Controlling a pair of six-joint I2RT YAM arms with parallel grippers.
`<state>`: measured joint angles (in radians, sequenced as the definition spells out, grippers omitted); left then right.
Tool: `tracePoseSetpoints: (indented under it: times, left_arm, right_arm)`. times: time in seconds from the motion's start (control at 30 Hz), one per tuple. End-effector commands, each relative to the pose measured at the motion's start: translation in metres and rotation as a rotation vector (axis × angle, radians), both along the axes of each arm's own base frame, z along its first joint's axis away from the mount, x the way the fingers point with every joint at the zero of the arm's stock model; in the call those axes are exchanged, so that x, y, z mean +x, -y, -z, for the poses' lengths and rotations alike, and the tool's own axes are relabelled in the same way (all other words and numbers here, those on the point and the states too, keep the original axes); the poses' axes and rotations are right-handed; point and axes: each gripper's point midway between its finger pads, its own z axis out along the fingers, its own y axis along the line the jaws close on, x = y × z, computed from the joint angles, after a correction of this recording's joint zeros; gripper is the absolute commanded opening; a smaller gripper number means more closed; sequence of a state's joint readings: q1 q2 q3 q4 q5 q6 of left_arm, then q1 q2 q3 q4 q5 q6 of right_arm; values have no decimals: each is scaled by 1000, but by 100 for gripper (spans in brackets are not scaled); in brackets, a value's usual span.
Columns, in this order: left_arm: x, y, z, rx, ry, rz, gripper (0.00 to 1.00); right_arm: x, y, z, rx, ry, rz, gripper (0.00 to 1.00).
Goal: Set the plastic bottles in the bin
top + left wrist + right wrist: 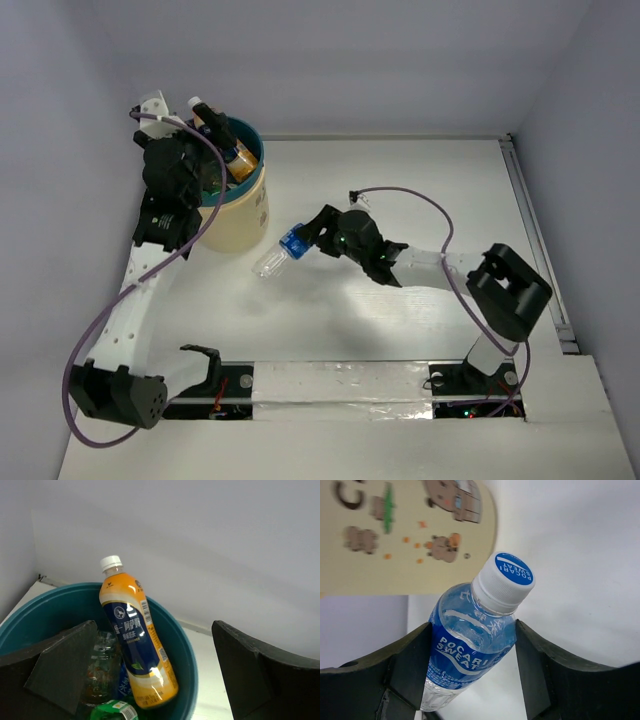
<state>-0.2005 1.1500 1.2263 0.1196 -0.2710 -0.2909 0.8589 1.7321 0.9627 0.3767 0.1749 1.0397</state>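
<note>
My right gripper holds the bottle, which still hangs outside the bin's cream side. Next I will raise my right gripper, swing it outward over the bin's teal opening (213, 177), then lower it to release the bottle.
The bin (240, 215) stands at the far left, teal inside, cream outside. It holds an orange bottle with a dark blue label (222, 142), which leans on the rim. In the left wrist view this orange bottle (135, 645) stands over a clear bottle (102, 665) and a green one (116, 711) inside the bin (182, 645). My left gripper (207, 178) hangs open and empty over the bin's left side (154, 627). My right gripper (305, 238) is shut on a blue-labelled clear bottle (278, 254), held off the table right of the bin. The fingers clamp its shoulder (470, 645).
The bin's cream wall with cartoon prints (405, 535) fills the upper left of the right wrist view. White walls enclose the table on the left, back and right. A metal rail (535, 240) runs along the right edge. Purple cables loop off both arms.
</note>
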Motion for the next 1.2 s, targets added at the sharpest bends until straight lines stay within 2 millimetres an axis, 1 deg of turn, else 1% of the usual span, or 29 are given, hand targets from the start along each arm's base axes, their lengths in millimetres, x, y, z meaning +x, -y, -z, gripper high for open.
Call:
tracePoseSetpoints:
  times: [0.0,0.03,0.13,0.17,0.2,0.23,0.27,0.3,0.33,0.37,0.4,0.43,0.47,0.5,0.53,0.6,0.63,0.7,0.73,0.77,0.8,0.83,0.87,0.9,0.93,0.97,1.03,1.1,1.17]
  left_arm:
    - [-26,1,-35,-49,101,37,99]
    - [-34,1,-40,-50,116,48,98]
    - [-47,4,-39,-59,117,80,97]
    - [-57,4,-46,-63,140,88,97]
    - [-63,5,-45,-64,139,99,96]
    - [-67,6,-43,-66,136,109,95]
    - [-78,7,-50,-71,157,129,94]
    - [-84,8,-49,-71,153,142,94]
    - [-95,10,-52,-75,169,164,92]
    - [-101,11,-53,-77,174,174,90]
    - [-107,11,-52,-79,174,182,89]
    - [-111,12,-49,-79,173,193,86]
    - [-123,11,-55,-86,200,199,86]
    - [-129,10,-57,-84,206,200,85]
    - [-134,9,-59,-85,218,202,83]
    - [-148,7,-62,-83,232,205,81]
    - [-156,6,-67,-84,252,211,80]
    - [-161,6,-69,-83,263,218,79]
    - [-164,8,-71,-82,270,228,79]
    - [-168,8,-73,-82,279,233,79]
    - [-170,9,-73,-83,282,238,79]
    - [-170,8,-74,-80,284,237,79]
    - [-173,7,-75,-78,291,236,79]
    - [-174,7,-76,-75,296,233,79]
    - [-173,6,-75,-75,295,227,79]
    - [-175,5,-75,-74,299,225,79]
    - [-175,4,-75,-74,305,222,79]
    - [-176,4,-75,-75,314,221,79]
    - [-174,5,-71,-74,305,222,79]
  right_arm:
    - [1,5,-62,77,158,12,52]
    - [-1,10,-78,86,189,17,52]
    - [-13,14,-106,92,240,2,52]
    - [-15,19,-132,122,282,8,52]
    - [-19,20,-142,114,295,6,52]
    - [-17,24,-155,112,320,25,52]
    - [-19,22,-186,121,378,20,52]
    - [-21,22,-204,125,409,19,52]
    - [-17,25,-212,78,436,30,52]
    - [-18,23,-226,73,462,29,52]
    - [-12,20,-252,71,499,44,53]
    - [-4,21,-261,29,533,69,53]
    - [1,19,-272,15,552,78,53]
    - [5,19,-303,29,593,97,53]
    - [17,10,-300,-7,602,111,53]
    - [30,2,-307,-80,641,120,53]
    - [45,-8,-321,-109,677,144,53]
    - [59,-19,-329,-148,702,158,53]
    - [57,-24,-362,-113,745,164,53]
    - [73,-45,-341,-178,757,146,53]
    - [80,-52,-331,-233,753,127,53]
    - [82,-63,-331,-252,766,118,54]
    - [93,-77,-328,-293,794,107,54]
    - [92,-88,-327,-305,818,90,54]
    - [96,-92,-326,-321,840,88,54]
    - [88,-106,-322,-362,881,63,55]
    - [89,-121,-310,-412,932,51,56]
    - [82,-138,-292,-440,955,4,58]
    - [78,-145,-280,-471,960,-25,62]
